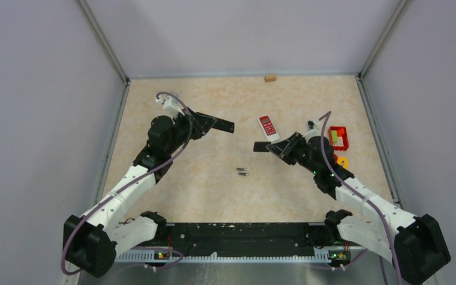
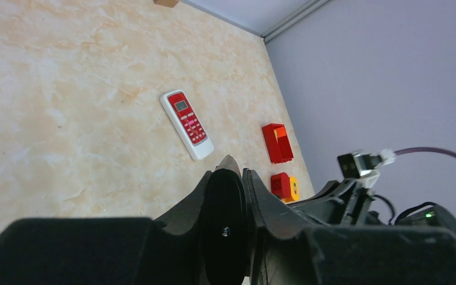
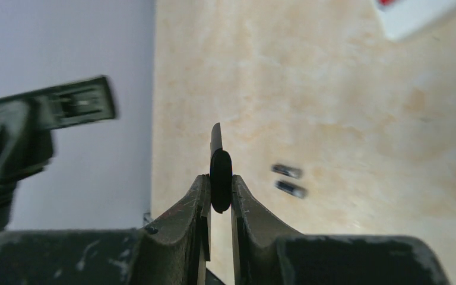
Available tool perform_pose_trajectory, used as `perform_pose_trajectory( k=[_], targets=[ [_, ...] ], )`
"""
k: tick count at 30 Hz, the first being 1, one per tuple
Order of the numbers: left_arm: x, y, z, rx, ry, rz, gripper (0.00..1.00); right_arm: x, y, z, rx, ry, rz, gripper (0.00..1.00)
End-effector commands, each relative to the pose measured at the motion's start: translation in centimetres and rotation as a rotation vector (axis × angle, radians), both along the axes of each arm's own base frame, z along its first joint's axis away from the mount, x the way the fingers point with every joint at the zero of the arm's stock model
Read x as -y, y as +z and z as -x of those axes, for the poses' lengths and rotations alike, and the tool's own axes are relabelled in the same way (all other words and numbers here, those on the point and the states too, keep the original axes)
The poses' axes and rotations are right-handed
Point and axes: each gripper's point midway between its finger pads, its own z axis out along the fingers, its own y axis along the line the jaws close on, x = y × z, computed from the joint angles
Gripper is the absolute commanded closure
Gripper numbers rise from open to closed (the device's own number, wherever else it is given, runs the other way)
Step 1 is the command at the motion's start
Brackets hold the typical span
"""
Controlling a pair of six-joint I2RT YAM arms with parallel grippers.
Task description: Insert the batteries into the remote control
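Bare tabletop clear of the batteries lies below the right gripper, toward the robot's base, so the gripper next needs to draw back and down to release the round-ended piece.
Two slim dark batteries (image 1: 243, 171) lie side by side on the table's middle, also seen blurred in the right wrist view (image 3: 289, 180). A red-and-white remote control (image 1: 268, 127) lies face up further back (image 2: 187, 123). My left gripper (image 1: 217, 123) hovers left of the remote, shut (image 2: 237, 169) on a black flat round-ended piece (image 2: 225, 219) with a small screw. My right gripper (image 1: 275, 146) hangs just below the remote, shut (image 3: 219, 178) on a thin black round-ended piece (image 3: 220, 163) seen edge-on. I cannot tell what either black piece is.
A red open box (image 1: 338, 138) and a red-and-yellow object (image 1: 342, 160) sit by the right wall, beside my right arm. A small wooden block (image 1: 269, 77) lies at the back edge. Grey walls close in three sides.
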Motion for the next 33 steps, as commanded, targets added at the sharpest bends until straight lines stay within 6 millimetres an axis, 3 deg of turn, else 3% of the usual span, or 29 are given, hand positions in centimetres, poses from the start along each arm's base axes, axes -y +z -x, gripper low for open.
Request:
perform_pose_trajectory(
  k=[1, 6, 15, 18, 26, 33],
  targets=[
    [-0.4, 2.2, 0.4, 0.072, -0.001, 0.012, 1.00, 3.4, -5.5, 1.0, -0.119, -0.126, 0.113, 1.00],
    [-0.2, 2.7, 0.6, 0.086, -0.022, 0.015, 1.00, 5.3, -8.7, 1.8, -0.201, -0.214, 0.152, 1.00],
    [-0.6, 2.5, 0.7, 0.087, -0.020, 0.005, 1.00, 8.1, -12.4, 2.9, -0.257, -0.293, 0.283, 0.99],
    [-0.6, 2.6, 0.7, 0.088, -0.021, 0.008, 1.00, 8.7, -12.9, 3.4, -0.282, -0.305, 0.306, 0.86],
    [-0.9, 2.4, 0.5, 0.079, -0.010, 0.002, 1.00, 10.5, -12.8, 4.2, -0.318, -0.351, 0.391, 0.57],
    [-0.9, 2.9, 1.2, 0.070, -0.032, 0.010, 1.00, 11.3, -8.2, 2.9, -0.167, -0.375, 0.425, 0.53]
  ],
)
